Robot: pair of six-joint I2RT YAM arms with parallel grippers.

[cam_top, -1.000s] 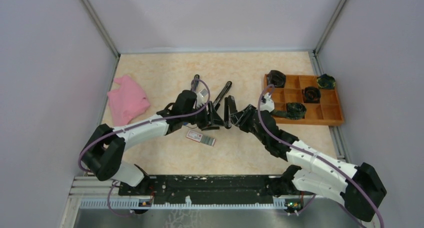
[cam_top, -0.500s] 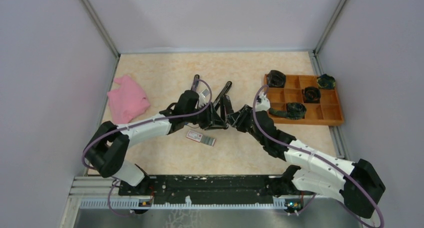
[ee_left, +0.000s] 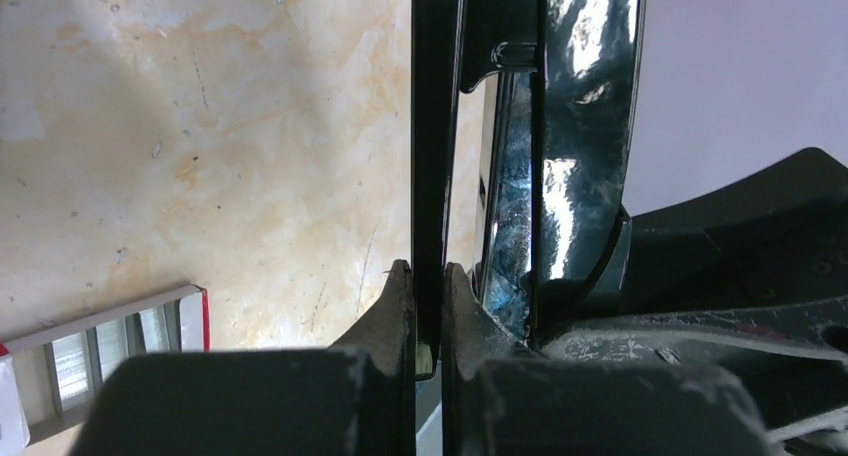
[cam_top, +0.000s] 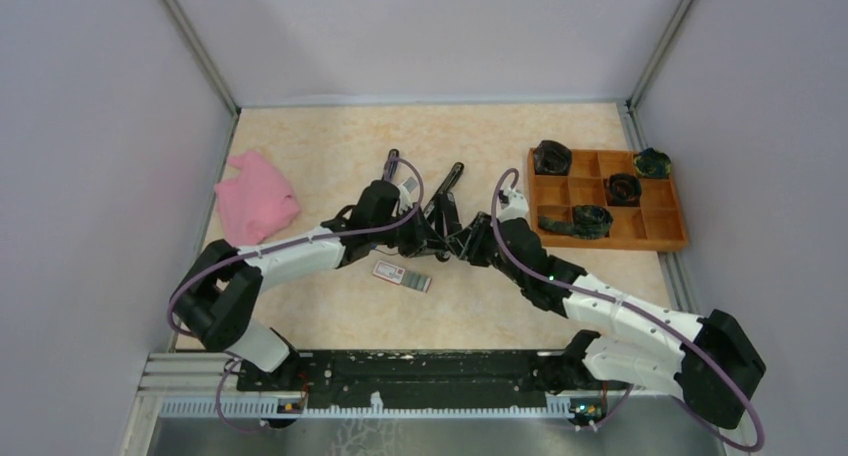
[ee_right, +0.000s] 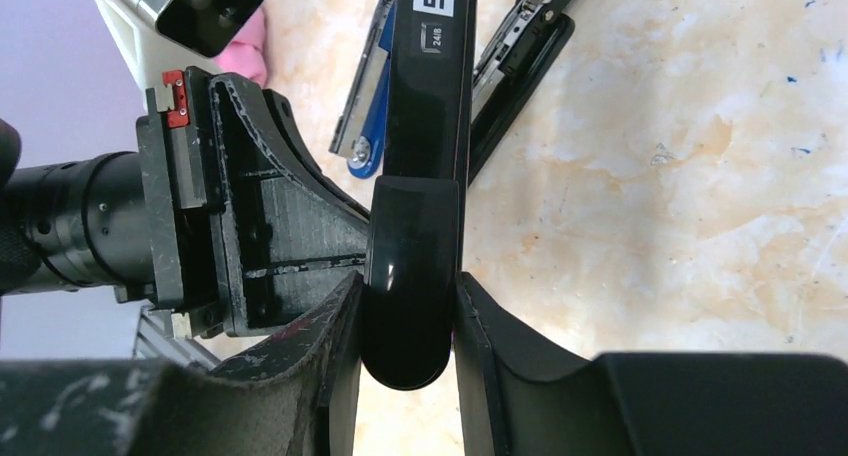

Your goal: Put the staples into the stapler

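Observation:
The stapler's thin edge is held by my left gripper, so my right gripper will swing up and outward over the bare far tabletop and let go of the stapler's top.
The black stapler (cam_top: pixel 442 198) is held opened out above the table, its arms spread apart. My right gripper (ee_right: pixel 408 288) is shut on the rounded end of its black top (ee_right: pixel 412 226), with a separate blue and silver stapler on the table beyond (ee_right: pixel 362 86), just left of it. My left gripper (ee_left: pixel 428 276) is shut on a thin black edge of the stapler (ee_left: pixel 436 126). From above, the left gripper (cam_top: pixel 428 238) and right gripper (cam_top: pixel 468 246) meet at the stapler's near end. The staples (cam_top: pixel 402 274), a small white box with red print, lie flat on the table just in front, and their box edge (ee_left: pixel 110 341) shows at my left wrist's lower left.
A pink cloth (cam_top: pixel 256 198) lies at the left of the table. A wooden compartment tray (cam_top: pixel 664 232) with several dark rolled items stands at the right. Grey walls close in the table on three sides.
The left gripper has closed onto the stapler's thin edge. Both grippers have drawn closer together at the stapler's near end. The staples box has not moved.

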